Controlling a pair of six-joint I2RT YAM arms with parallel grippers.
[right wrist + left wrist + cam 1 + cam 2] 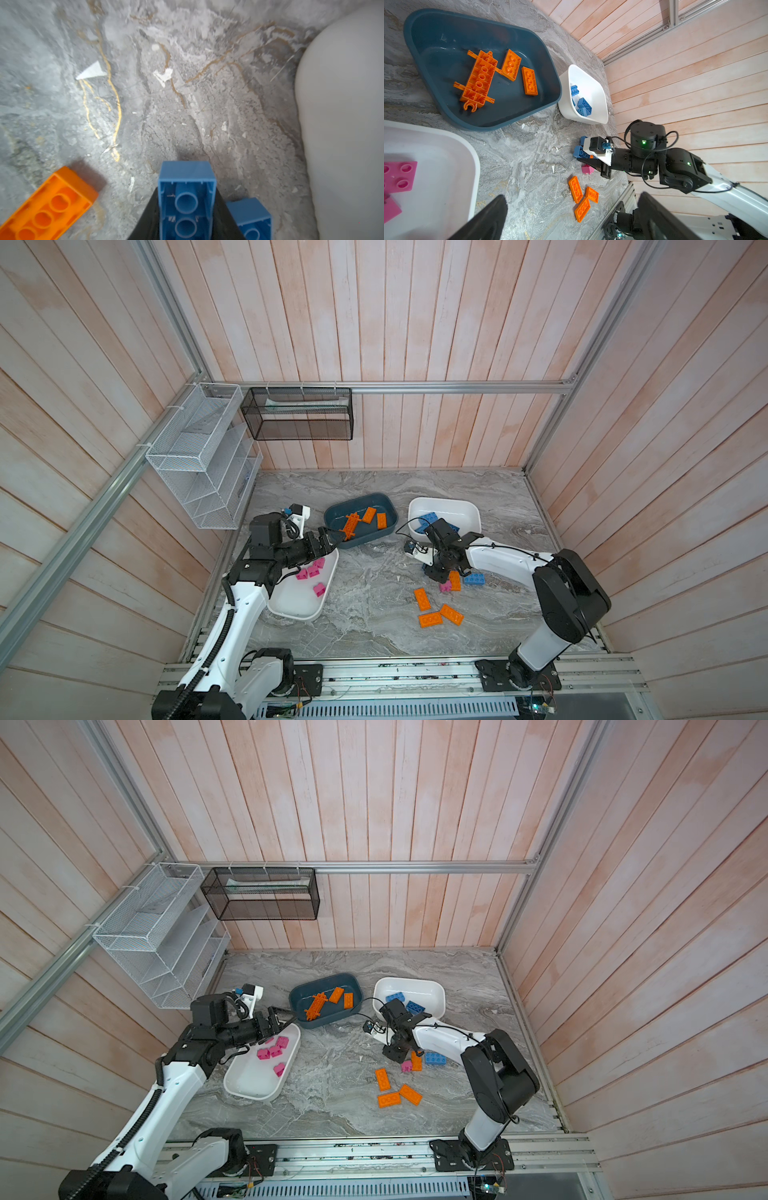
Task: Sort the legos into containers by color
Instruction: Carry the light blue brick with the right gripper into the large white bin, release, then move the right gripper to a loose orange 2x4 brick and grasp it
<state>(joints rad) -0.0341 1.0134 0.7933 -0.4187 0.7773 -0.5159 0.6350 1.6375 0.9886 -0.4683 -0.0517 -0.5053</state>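
Observation:
My right gripper moves up and outward over the open bottom of the white container [463,516] next and releases the blue lego, since blue legos lie inside.
My right gripper [187,220] is shut on a blue lego [187,187], whose hollow underside faces the wrist camera. In both top views this gripper [434,572] points down over a loose cluster: an orange lego [455,580], a pink lego [445,586] and a blue lego [474,579]. Three orange legos [430,619] lie nearer the front. The teal container [358,495] holds orange pieces, a white container [457,510] holds blue ones, and another white container [297,605] holds pink ones. My left gripper [332,540] hovers open between the teal and pink-filled containers, with nothing in it.
A white wire rack [199,464] and a black mesh basket [299,414] hang on the walls at the back left. In the right wrist view the white container's wall [342,124] stands close beside the held lego. An aluminium rail [395,672] runs along the front edge.

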